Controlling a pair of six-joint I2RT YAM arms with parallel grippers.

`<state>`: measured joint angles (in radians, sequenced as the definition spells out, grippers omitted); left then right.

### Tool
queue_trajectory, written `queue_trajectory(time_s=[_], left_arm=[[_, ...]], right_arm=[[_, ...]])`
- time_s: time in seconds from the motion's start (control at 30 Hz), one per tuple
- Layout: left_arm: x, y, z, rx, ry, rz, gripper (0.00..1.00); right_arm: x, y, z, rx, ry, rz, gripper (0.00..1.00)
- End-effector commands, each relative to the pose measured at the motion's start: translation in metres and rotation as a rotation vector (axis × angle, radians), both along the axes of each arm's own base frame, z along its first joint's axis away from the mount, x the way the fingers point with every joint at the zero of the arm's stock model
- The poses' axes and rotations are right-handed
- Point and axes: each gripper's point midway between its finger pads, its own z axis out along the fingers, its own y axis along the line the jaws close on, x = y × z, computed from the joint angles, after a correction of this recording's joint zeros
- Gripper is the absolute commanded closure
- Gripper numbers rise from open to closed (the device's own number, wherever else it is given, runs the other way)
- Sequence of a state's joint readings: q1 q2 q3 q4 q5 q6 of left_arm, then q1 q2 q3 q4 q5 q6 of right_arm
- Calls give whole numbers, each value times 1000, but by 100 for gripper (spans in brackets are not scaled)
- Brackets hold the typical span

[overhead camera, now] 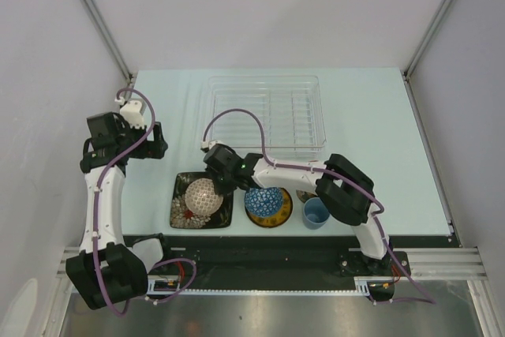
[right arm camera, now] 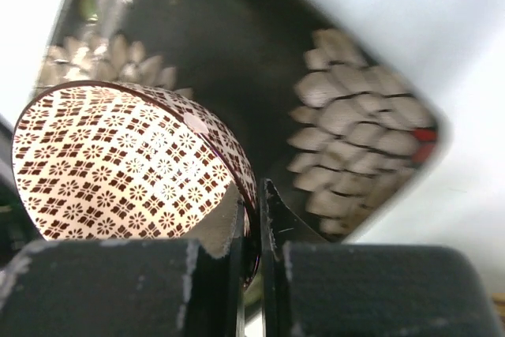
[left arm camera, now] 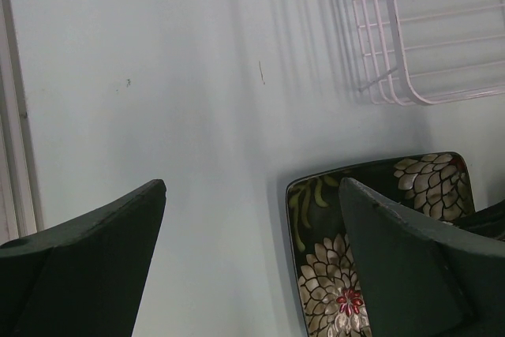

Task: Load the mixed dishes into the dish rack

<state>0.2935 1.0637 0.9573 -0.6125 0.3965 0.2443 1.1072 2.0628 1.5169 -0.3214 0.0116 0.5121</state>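
I will next lift the bowl outward and to the right in the top view with my right gripper, turning to release it in the rack's far corner [overhead camera: 304, 100], which is empty.
My right gripper [overhead camera: 224, 182] is shut on the rim of the cream-pink patterned bowl [overhead camera: 201, 195], held tilted just over the black square floral plate [overhead camera: 183, 214]. In the right wrist view the fingers [right arm camera: 272, 219] pinch the bowl's [right arm camera: 118, 163] edge above the plate [right arm camera: 355, 108]. My left gripper [overhead camera: 155, 144] is open and empty above the table, left of the plate [left arm camera: 323, 290]. The blue patterned bowl [overhead camera: 266, 201] sits on the yellow saucer [overhead camera: 289, 209]. The small light-blue cup [overhead camera: 316, 212] stands to their right. The clear dish rack [overhead camera: 265, 112] lies behind them. The dark mug is hidden.
The rack's wire grid [left arm camera: 426, 37] shows at the top right of the left wrist view. The right arm reaches across above the blue bowl and the cup. Grey side walls and metal frame rails border the table on both sides.
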Motion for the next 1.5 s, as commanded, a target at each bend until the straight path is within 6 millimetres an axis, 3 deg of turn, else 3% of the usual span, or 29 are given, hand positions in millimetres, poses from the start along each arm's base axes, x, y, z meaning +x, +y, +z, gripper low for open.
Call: queue_trajectory(time_s=[0.0,0.03,0.1,0.13,0.17,0.23,0.27,0.3,0.37,0.43,0.5,0.53,0.63,0.67,0.73,0.77,0.8,0.87,0.9,0.97,1.0,1.07,1.47], left_arm=[[2,-1,8,-13,-40,-4,3],[3,-1,8,-13,-40,-3,3],[4,-1,6,-17,-39,-3,4],[4,-1,6,-17,-40,-3,4],[4,-1,3,-23,-35,1,4],[4,-2,2,-26,-34,1,4],[4,-2,-1,-30,-29,1,4],[4,-3,-1,-30,-32,-1,4],[3,-2,-5,-31,-24,1,4],[3,-2,-7,-29,-21,2,4],[2,-2,-9,-28,-16,1,4],[2,-2,-10,-29,-15,3,4],[2,-2,-13,-34,-9,3,4],[3,-3,-13,-35,-12,1,4],[3,-2,-16,-42,-3,4,4],[3,-3,-16,-47,-2,2,4],[3,-3,-17,-48,2,6,4],[2,-4,-20,-46,4,3,4],[1,-3,-20,-46,1,4,4],[0,-3,-24,-37,6,5,4],[0,-2,-24,-37,8,8,4],[0,-2,-26,-31,12,5,4],[2,-2,-29,-40,15,6,4]], right_arm=[[39,-13,109,-21,-290,-21,100],[50,-22,142,-46,-358,-57,100],[66,-40,184,-74,-462,-80,100],[75,-61,195,-149,-503,-125,100],[85,-68,228,-125,-550,-166,100],[106,-105,244,-216,-586,-245,100],[116,-118,264,-216,-619,-303,100],[136,-153,269,-314,-655,-406,100],[157,-192,286,-398,-698,-524,100],[183,-242,280,-554,-695,-646,100],[193,-272,279,-646,-739,-765,100],[191,-282,288,-658,-778,-817,100],[198,-304,286,-883,-915,-933,100],[199,-312,288,-1035,-927,-883,100],[206,-319,284,-1105,-939,-1027,100],[211,-328,279,-1272,-892,-944,100],[218,-326,284,-1133,-914,-1084,100],[229,-322,255,-1202,-900,-1020,100],[226,-328,263,-1203,-887,-1032,100],[234,-336,253,-1200,-859,-1085,100],[239,-336,239,-1253,-835,-1054,100],[243,-339,233,-1251,-824,-1074,100],[265,-326,171,-1330,-768,-1039,100]])
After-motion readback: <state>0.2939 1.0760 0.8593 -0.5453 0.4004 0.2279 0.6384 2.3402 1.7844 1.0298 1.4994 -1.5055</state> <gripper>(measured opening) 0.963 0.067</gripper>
